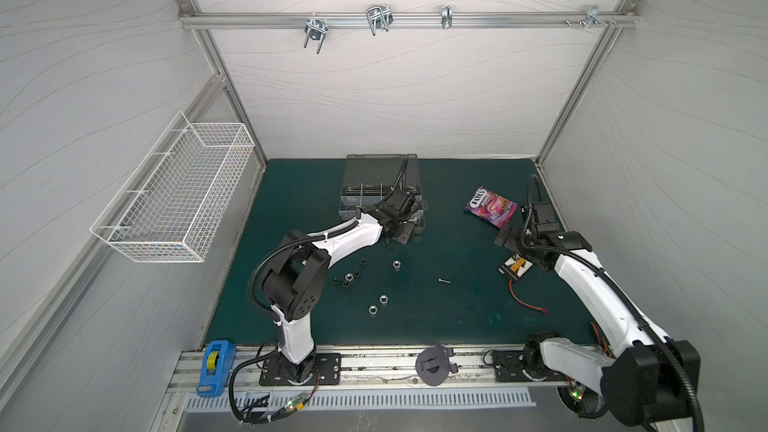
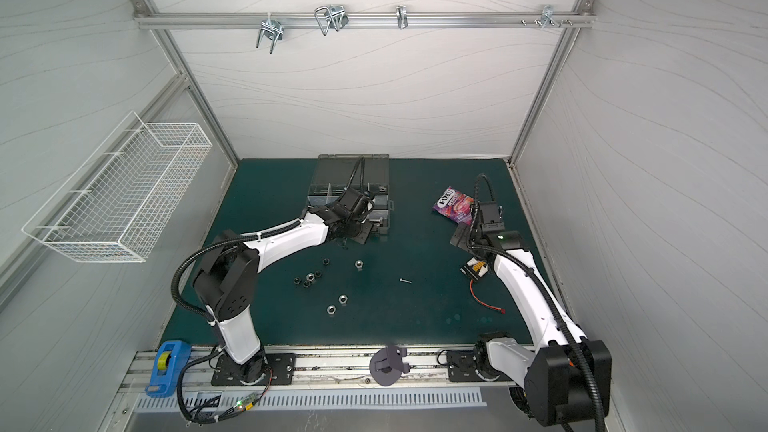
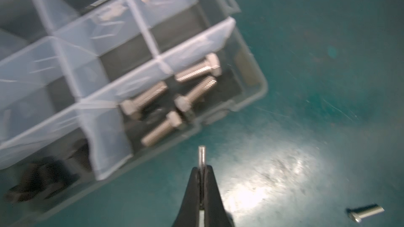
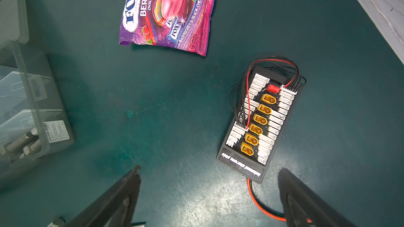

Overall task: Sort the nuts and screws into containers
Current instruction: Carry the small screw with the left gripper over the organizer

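My left gripper should next carry its screw outward and toward the basket, over the middle-row end container [image 1: 349,201], and let it go there, because the nearer containers hold bolts.
My left gripper [image 3: 202,168] is shut on a thin silver screw [image 3: 201,156] whose tip sticks out past the jaws, just off the near edge of the grey organizer case [image 3: 251,97]. One of its containers holds several silver hex bolts [image 3: 192,88]; another holds black bolts [image 3: 43,177]. In both top views this gripper [image 1: 401,234] [image 2: 357,232] hovers at the case [image 1: 374,172] front. Silver nuts [image 1: 396,263] [image 2: 342,299], black nuts [image 1: 347,278] and a loose screw [image 1: 444,280] [image 2: 405,280] lie on the mat. My right gripper [image 4: 211,170] [image 1: 509,238] stands open, with nothing in it.
A purple candy bag [image 4: 168,12] [image 1: 490,205] and a black connector board [image 4: 260,123] [image 1: 515,270] with a red wire [image 1: 528,303] lie under the right arm. A white wire basket [image 1: 174,197] hangs on the left wall. A blue tape dispenser [image 1: 216,365] sits at the front rail.
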`<state>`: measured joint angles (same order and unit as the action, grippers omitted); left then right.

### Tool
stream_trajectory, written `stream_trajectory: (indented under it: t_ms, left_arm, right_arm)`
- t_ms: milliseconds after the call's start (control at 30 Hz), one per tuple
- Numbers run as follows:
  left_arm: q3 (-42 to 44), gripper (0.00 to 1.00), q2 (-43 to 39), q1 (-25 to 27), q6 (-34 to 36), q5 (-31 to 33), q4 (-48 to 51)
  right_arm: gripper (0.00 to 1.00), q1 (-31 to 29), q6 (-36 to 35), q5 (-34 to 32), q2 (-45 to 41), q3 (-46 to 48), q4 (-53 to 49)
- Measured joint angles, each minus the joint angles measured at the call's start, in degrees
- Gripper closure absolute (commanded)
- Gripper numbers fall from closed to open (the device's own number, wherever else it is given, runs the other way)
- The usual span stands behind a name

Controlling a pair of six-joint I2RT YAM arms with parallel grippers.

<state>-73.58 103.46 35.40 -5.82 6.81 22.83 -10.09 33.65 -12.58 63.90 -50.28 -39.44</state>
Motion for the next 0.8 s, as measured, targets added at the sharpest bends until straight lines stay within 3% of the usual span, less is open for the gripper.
stream_trajectory:
  t_ms: [467,800]
  left_arm:
    - [-6.1,1.0,-0.72,-14.8,0.44,0.87,3.91]
    - [-13.07,1.0,6.16,-21.79,0.68,-2.62,4.9]
  right_arm:
    - [0.01,0.0,0.02,0.63,0.0,0.0,0.0]
    - [0.01,0.0,0.02,0.68,0.0,-0.04,-0.02]
